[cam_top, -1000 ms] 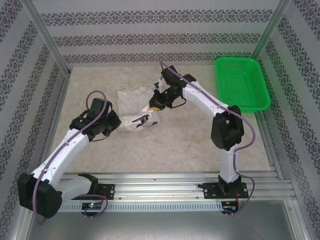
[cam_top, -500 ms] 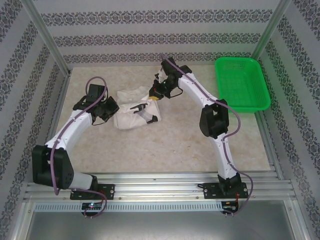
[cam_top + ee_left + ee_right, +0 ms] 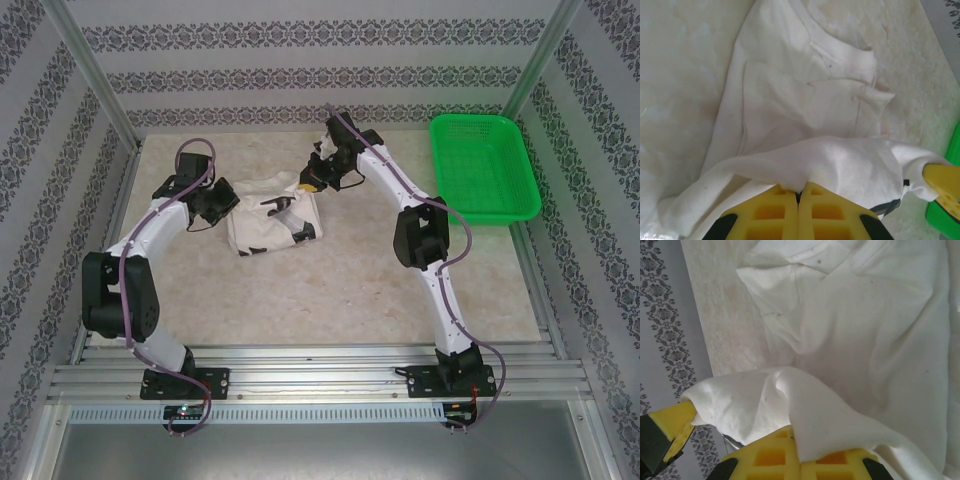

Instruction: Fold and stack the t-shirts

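The t-shirt's held edge hangs above the t-shirt's cloth, short of the collar. I will lower my left gripper outward toward the collar end (image 3: 256,186) (image 3: 807,52) and let go of the t-shirt's edge.
A cream t-shirt (image 3: 268,222) with small black print lies bunched on the table's far middle. My left gripper (image 3: 222,201) holds the shirt's left edge, and its yellow fingers (image 3: 775,210) are shut on a raised fold of the t-shirt (image 3: 805,125). My right gripper (image 3: 313,185) holds the shirt's right edge near the back. Its yellow fingers (image 3: 765,457) are pinched on a lifted flap of the t-shirt (image 3: 865,330). The held edge hangs stretched between the two grippers, above the rest of the cloth.
A green plastic mesh basket (image 3: 483,165) stands at the back right; its edge (image 3: 954,150) lies well to the right of the shirt. Patterned walls (image 3: 300,75) and metal frame posts close off the back and sides. Bare table (image 3: 330,290) lies in front of the shirt.
Both grippers have moved toward the back of the table with the shirt's edge in them. The shirt stayed in about the same spot and is spread flatter. The left arm swung furthest.
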Robot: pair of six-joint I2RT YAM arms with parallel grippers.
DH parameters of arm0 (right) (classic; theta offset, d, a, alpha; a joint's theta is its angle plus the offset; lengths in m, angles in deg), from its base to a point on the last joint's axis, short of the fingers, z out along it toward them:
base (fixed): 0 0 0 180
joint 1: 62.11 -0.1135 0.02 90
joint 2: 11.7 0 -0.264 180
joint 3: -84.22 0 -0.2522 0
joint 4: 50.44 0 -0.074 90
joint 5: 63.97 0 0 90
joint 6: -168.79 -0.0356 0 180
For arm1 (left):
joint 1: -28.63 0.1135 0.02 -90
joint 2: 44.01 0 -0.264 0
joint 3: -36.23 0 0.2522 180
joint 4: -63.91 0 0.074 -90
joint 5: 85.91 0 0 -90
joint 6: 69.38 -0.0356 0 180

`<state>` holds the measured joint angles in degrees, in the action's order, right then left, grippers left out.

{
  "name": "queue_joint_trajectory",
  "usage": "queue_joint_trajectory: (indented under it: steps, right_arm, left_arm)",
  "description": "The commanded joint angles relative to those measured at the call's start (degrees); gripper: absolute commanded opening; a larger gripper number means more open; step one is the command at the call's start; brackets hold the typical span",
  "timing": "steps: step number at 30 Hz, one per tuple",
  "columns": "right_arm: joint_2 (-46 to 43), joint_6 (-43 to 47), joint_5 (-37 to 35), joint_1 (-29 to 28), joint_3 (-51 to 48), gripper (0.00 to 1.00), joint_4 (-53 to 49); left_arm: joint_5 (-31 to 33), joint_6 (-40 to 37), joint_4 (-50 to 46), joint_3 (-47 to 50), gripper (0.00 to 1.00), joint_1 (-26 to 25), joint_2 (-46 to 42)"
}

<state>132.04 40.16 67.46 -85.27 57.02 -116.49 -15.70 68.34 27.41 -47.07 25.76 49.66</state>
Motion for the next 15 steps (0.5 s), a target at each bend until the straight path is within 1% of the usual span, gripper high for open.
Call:
queue_joint_trajectory:
  steps: [1, 3, 7, 9, 11, 12, 13, 15]
  right_arm:
    - [1.94, -2.39, 1.37, 0.56, 1.93, 0.07, 3.65]
    - [2.49, -3.3, 1.3, 0.61, 2.02, 0.07, 4.84]
    - [3.2, -4.57, 0.69, 0.83, 2.03, 0.11, 7.52]
    - [3.55, -5.03, 0.2, 1.0, 2.11, 0.16, 8.48]
    - [3.81, -5.28, -0.42, 1.18, 2.03, 0.17, 9.23]
    - [3.98, -5.53, -0.67, 1.27, 2.02, 0.2, 9.84]
    - [4.09, -6.03, -0.82, 1.36, 2.1, 0.27, 10.43]
    - [4.16, -6.74, -0.61, 1.43, 2.27, 0.33, 11.96]
  left_arm:
    - [-2.0, -1.56, 3.47, -2.06, 0.0, 0.76, 2.51]
    - [-2.22, -1.46, 4.07, -2.54, 0.0, 0.85, 3.95]
    - [-2.67, -1.43, 5.33, -3.52, 0.0, 1.19, 6.66]
    - [-3.45, -1.37, 5.84, -4.64, 0.0, 1.59, 8.46]
    - [-4.96, -0.84, 6.88, -5.7, 0.0, 1.98, 10.49]
    - [-4.96, -0.62, 7.41, -6.1, 0.0, 2.04, 11.27]
    - [-4.85, -0.37, 7.89, -6.44, 0.01, 2.15, 11.9]
    - [-4.97, 0.34, 9.29, -6.88, 0.08, 2.35, 12.35]
